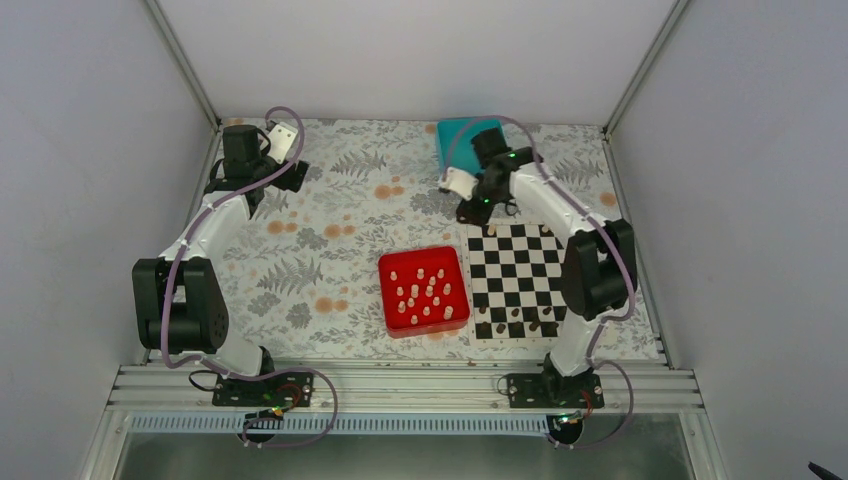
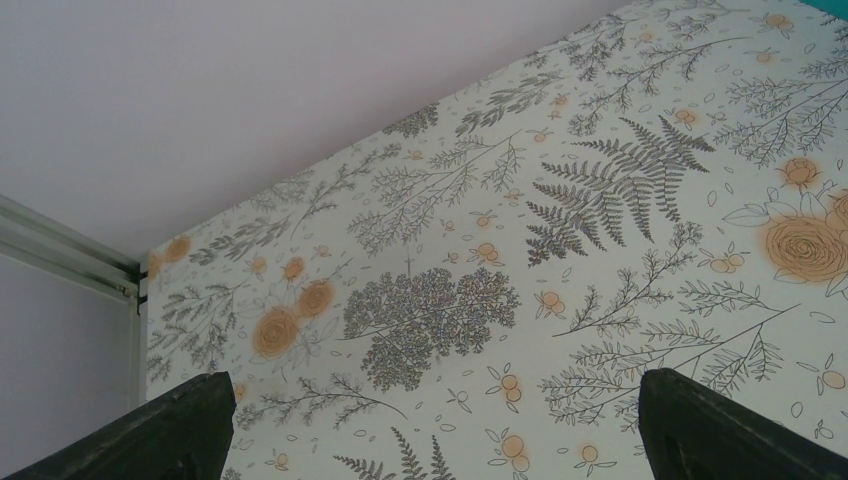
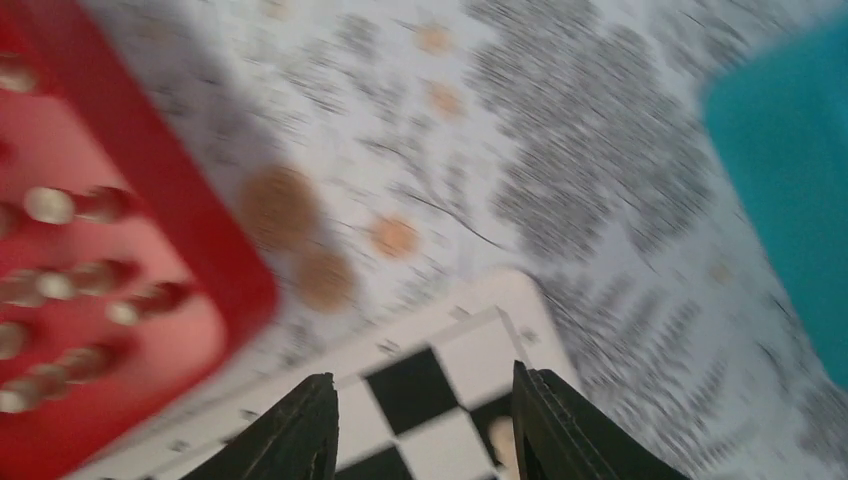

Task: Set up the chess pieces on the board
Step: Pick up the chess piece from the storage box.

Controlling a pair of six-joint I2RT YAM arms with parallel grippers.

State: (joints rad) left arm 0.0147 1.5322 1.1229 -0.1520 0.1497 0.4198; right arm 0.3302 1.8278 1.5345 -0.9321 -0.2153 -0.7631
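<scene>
The robot next needs to move its right gripper to the left in the top view and back, then lower it around the middle piece in the far row of the red tray.
The black-and-white board (image 1: 540, 262) lies at the right. Several pale pieces (image 1: 425, 290) stand in the red tray (image 1: 385, 292) to its left. A few pale pieces (image 1: 490, 230) stand on the board's far row, and dark pieces (image 1: 515, 315) on its near rows. My right gripper (image 1: 472, 212) hovers over the board's far left corner. In the right wrist view it (image 3: 425, 425) is open and empty over that corner (image 3: 455, 345), with one pale piece (image 3: 503, 440) on the board just inside the right finger. My left gripper (image 1: 292, 176) is open and empty at the far left.
A teal tray (image 1: 455, 140) sits behind the board, and shows at the right of the right wrist view (image 3: 790, 180). The red tray's rim (image 3: 190, 230) is at that view's left. The left wrist view shows mostly floral cloth (image 2: 430, 310) and the back wall.
</scene>
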